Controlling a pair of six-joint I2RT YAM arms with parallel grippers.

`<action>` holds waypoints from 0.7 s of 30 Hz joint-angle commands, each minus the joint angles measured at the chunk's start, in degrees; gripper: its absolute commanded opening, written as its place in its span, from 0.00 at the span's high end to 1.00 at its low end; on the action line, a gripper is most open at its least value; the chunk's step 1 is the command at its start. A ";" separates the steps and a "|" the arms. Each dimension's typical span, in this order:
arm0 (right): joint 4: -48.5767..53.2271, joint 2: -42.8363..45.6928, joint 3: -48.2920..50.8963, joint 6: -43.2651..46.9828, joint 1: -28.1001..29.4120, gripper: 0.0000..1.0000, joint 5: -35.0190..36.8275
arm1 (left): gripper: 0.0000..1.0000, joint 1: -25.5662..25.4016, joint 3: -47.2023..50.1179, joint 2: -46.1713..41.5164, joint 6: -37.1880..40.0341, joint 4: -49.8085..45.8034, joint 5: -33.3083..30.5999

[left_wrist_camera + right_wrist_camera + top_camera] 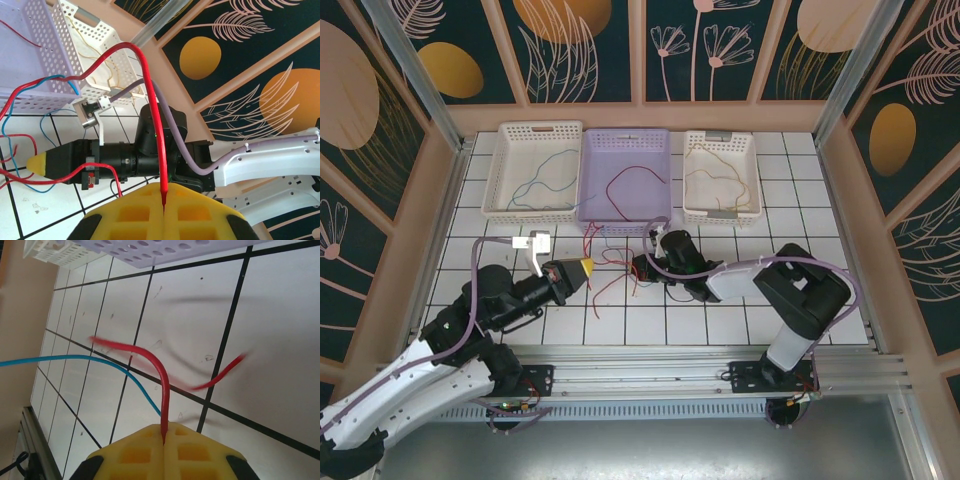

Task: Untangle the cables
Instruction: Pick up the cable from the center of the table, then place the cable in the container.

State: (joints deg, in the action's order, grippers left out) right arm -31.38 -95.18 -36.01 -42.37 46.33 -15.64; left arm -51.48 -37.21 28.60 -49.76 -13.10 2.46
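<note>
I should next lift my right gripper, carry the red cable outward over the lilac basket [172, 247] and release it there, because that basket is farther outward than the gripper.
Tangled red cables [610, 262] and a blue cable lie on the white tiled table between my two grippers. My left gripper [586, 268] has its yellow jaws shut on a red cable [150, 90], which arcs up and away from the left gripper [164, 186]. My right gripper [640, 268] is also shut on a red cable [162, 385], just above the tiles. That cable rises straight out of the closed right gripper [164, 426]. A blue cable [100, 360] runs under it. In the left wrist view the right gripper [37, 164] points left among red and blue loops.
Three baskets stand in a row at the back. A white basket [510, 205] holds a blue cable, a lilac basket [595, 210] a red one, and a white basket [692, 205] a yellow-tan one. A white camera mount is fixed on the left arm.
</note>
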 commanded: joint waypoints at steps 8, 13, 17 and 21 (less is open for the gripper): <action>12.75 18.77 2.08 5.70 -0.71 1.00 9.65 | 1.00 0.12 1.96 -2.54 -0.79 -1.99 -1.13; 22.34 29.50 1.37 8.12 -2.28 1.00 16.19 | 1.00 0.13 2.03 -2.72 -0.51 -2.44 -1.20; 27.19 37.15 -0.95 10.04 -5.89 1.00 17.53 | 1.00 0.07 2.32 -2.53 -0.27 -2.30 -0.97; 29.81 38.57 -6.40 12.74 -8.72 1.00 16.78 | 1.00 0.08 2.77 -2.43 -0.44 -1.84 -0.79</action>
State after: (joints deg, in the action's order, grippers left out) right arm -5.26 -57.25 -37.56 -33.08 38.76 -0.30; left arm -51.48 -35.11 26.61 -50.00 -15.27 2.26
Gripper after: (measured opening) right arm 0.042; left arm 0.061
